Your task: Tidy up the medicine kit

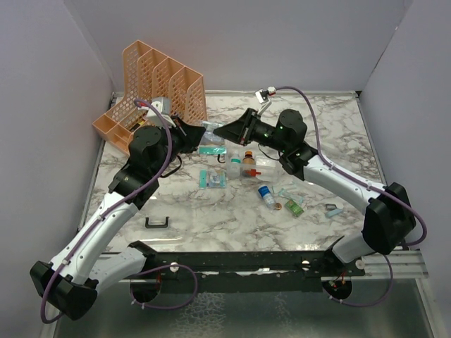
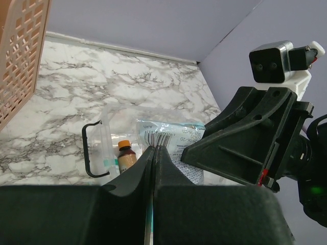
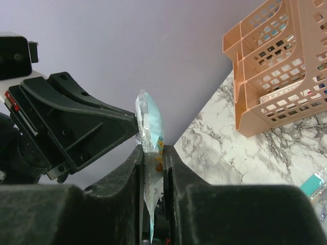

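Note:
The medicine kit has room beside the brown bottle, so my right gripper will next move down and to the right in the top view and turn fingers-down to release the packet there.
A white-and-teal sealed packet (image 1: 211, 129) hangs in the air between both grippers, behind the medicine kit. My left gripper (image 2: 154, 149) is shut on one edge of the packet (image 2: 171, 135). My right gripper (image 3: 153, 148) is shut on the same packet (image 3: 149, 120), which stands upright between its fingers. The medicine kit (image 1: 248, 173) is a small clear box in the middle of the table. It holds a brown bottle with an orange cap (image 2: 126, 155). The kit's black handle (image 2: 87, 153) shows in the left wrist view.
An orange mesh file rack (image 1: 151, 91) stands at the back left. Teal packets (image 1: 211, 149) lie near the kit. A blue-capped bottle (image 1: 266, 193), a green item (image 1: 294, 206) and small bits lie to its front right. A loose black handle (image 1: 156, 224) lies front left.

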Available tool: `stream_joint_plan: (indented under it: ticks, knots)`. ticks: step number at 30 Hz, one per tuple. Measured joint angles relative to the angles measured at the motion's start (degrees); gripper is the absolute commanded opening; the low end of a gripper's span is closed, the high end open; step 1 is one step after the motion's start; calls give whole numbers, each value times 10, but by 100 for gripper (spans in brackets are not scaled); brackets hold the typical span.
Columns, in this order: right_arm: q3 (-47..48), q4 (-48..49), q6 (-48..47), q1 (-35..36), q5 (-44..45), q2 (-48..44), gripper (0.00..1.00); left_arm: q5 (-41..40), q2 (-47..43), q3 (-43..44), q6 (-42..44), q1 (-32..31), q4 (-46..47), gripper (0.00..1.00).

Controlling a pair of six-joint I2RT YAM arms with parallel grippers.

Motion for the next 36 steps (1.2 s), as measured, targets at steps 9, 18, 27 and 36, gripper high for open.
stream_joint_plan:
  ticks: [9,18,27,36]
  knots:
    - [0,-32,-26,0,48,-6,1,-17,2,-4,-9,0,-8,62]
    - [33,-189,-148,-40,117,-52,1,-46,12,-4,16,0,-42,66]
    - [80,-367,-247,-137,188,-65,1,-48,31,-10,41,0,-52,66]
    - [174,-576,-282,-138,283,12,1,-30,73,-19,44,0,-60,66]
